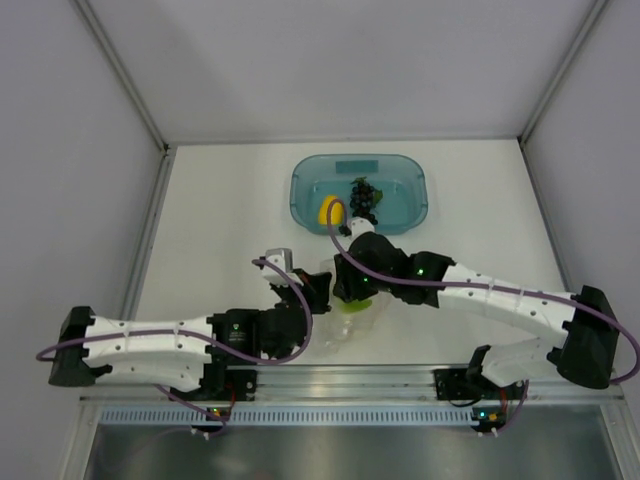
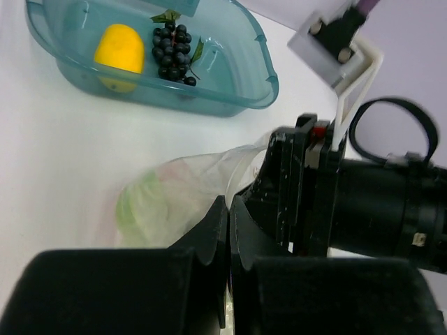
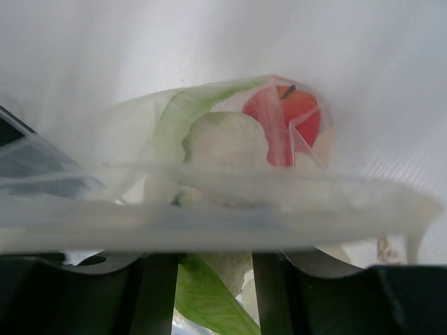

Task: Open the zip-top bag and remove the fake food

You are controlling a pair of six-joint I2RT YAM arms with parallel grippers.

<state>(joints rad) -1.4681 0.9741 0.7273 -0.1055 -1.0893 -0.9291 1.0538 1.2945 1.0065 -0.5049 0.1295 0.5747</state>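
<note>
My right gripper is inward of the bottom of the tray beside the grapes point(image 1: 401, 201), which is empty. Next my right gripper needs to lift the cauliflower clear of the bag, move outward, lower it and let it go.
The zip-top bag point(image 1: 345, 330) lies crumpled at table centre between my grippers. My left gripper point(image 1: 318, 290) is shut on the bag's edge; in its wrist view the jaws point(image 2: 229, 206) meet on thin film of the bag point(image 2: 174, 195). My right gripper point(image 1: 352, 292) is inside the bag's mouth; its fingers point(image 3: 213, 262) hold the cauliflower's green leaf and white body. The cauliflower point(image 3: 223, 139) and the red apple point(image 3: 304, 112) are inside the bag point(image 3: 209, 209). The yellow fruit point(image 1: 329, 210) and the grape bunch point(image 1: 363, 198) lie in the tray.
The teal tray point(image 1: 410, 165) stands at back centre and also shows in the left wrist view point(image 2: 258, 91), with the yellow fruit point(image 2: 120, 49) and grapes point(image 2: 173, 50). My right arm's wrist point(image 2: 363, 202) is close beside the left gripper. White walls enclose the table.
</note>
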